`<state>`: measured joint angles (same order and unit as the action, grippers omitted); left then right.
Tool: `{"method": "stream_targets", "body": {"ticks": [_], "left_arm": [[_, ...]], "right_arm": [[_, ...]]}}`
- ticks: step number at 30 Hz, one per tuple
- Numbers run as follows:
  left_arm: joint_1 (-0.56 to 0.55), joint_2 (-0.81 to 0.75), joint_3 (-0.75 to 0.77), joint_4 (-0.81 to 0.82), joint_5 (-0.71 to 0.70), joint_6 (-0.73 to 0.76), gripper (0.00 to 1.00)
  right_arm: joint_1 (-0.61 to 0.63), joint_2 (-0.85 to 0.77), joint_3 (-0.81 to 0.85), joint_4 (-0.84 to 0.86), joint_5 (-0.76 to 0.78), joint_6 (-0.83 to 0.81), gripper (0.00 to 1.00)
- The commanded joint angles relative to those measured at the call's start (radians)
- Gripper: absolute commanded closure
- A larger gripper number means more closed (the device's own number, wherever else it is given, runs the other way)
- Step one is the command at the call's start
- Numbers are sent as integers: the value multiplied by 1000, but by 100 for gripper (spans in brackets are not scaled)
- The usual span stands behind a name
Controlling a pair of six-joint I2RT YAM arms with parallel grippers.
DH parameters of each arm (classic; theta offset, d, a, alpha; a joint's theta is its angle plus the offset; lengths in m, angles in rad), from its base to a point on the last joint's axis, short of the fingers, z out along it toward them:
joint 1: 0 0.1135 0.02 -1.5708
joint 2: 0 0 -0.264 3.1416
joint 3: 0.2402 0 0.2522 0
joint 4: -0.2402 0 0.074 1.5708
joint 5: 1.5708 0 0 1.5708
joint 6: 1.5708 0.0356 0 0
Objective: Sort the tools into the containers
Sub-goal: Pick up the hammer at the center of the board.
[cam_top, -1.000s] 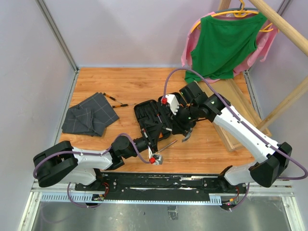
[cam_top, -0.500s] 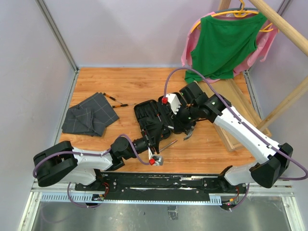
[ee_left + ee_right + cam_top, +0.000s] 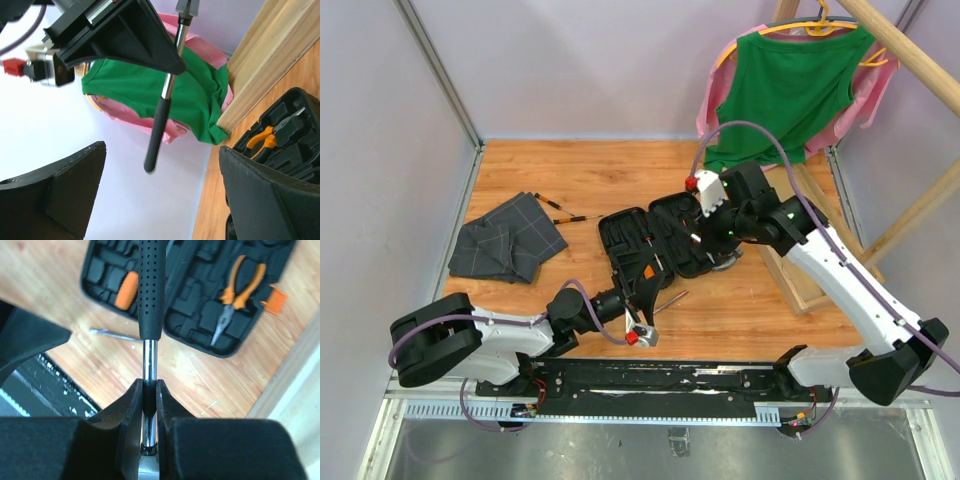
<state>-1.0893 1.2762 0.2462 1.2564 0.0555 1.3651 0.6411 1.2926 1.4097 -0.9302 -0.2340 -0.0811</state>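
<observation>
The hammer's handle hangs crooked above the open case, so next my right gripper needs to turn and lower the hammer (image 3: 151,285) into the case's empty slot next to the pliers and let go of it.
My right gripper (image 3: 150,385) is shut on the steel shaft of the claw hammer (image 3: 151,285). It holds the hammer in the air, its black handle pointing over the open black tool case (image 3: 200,315). Orange-handled pliers (image 3: 240,287) and an orange-handled screwdriver (image 3: 126,290) lie in the case's slots. In the top view the right gripper (image 3: 712,245) hangs over the case (image 3: 655,250). My left gripper (image 3: 645,308) is at the case's near edge, open and empty. Its view looks up between wide fingers (image 3: 60,190) at the hammer (image 3: 161,110).
A thin metal rod (image 3: 670,300) lies on the table near the case. A folded grey cloth (image 3: 505,248) lies at the left, with two screwdrivers (image 3: 565,212) behind it. A wooden tray (image 3: 810,250) and hanging green and pink clothes (image 3: 785,90) are at the right.
The right gripper closed on the hammer's shaft and lifted it up and back to the right, over the case. The left gripper opened wide.
</observation>
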Motion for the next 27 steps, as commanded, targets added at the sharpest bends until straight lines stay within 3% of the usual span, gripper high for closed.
{"method": "stream_targets", "body": {"ticks": [1, 7, 15, 22, 27], "left_arm": [[-15, -7, -30, 109, -40, -68, 1], [-40, -21, -61, 162, -171, -205, 1], [-47, -157, -26, 39, -450, -612, 1], [-40, -292, 60, -272, -630, -958, 1], [27, -325, 212, -698, -725, -1290, 1]], "right_arm": [[-77, -69, -31, 99, 121, 118, 99], [-177, -156, -138, 208, 156, 204, 99], [-190, -244, -269, 330, 164, 218, 99], [-193, -265, -351, 410, 168, 277, 99], [-194, -247, -362, 419, 151, 295, 99]]}}
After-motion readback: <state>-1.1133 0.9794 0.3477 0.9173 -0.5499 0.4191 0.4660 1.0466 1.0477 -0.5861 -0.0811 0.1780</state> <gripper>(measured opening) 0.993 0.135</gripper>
